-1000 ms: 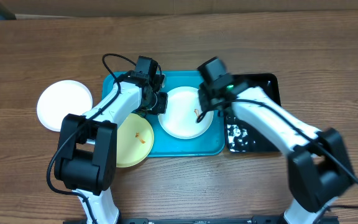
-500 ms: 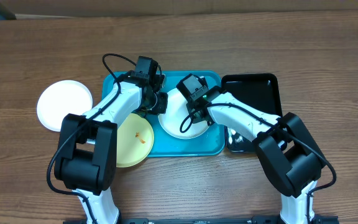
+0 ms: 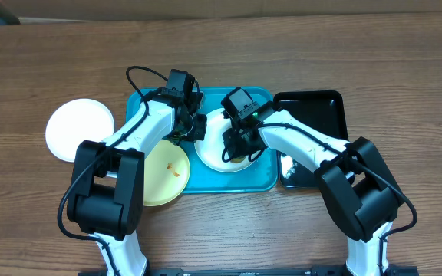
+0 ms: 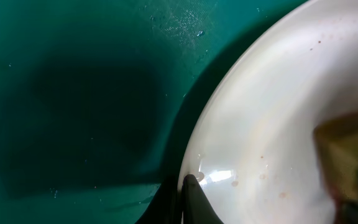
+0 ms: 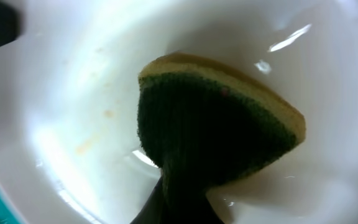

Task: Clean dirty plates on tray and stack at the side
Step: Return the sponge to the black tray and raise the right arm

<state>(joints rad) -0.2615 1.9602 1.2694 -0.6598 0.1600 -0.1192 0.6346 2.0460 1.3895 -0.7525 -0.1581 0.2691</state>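
Observation:
My right gripper lifts off the plate next, then lowers the sponge into the open black tray beside the turquoise one.
A white plate [image 3: 213, 146] lies on the turquoise tray [image 3: 259, 180]. My left gripper [image 3: 198, 126] is shut on that plate's left rim [image 4: 194, 158], over the tray floor [image 4: 73, 93]. My right gripper [image 3: 236, 146] is shut on a yellow-and-green sponge [image 5: 216, 118] and presses it onto the plate's inside [image 5: 73, 93], where faint orange smears show. A pale yellow-green plate [image 3: 167, 172] with a small orange smear lies partly over the tray's left front edge. A second white plate [image 3: 79, 129] lies on the table at the far left.
A glossy black tray [image 3: 317, 103] lies right of the turquoise tray, with white specks near its front. My two arms crowd the tray from either side. The wooden table [image 3: 359, 46] extends behind.
My right gripper with the sponge has moved left from near the black tray onto the white plate, then a little down across it. My left arm has stayed still on the rim.

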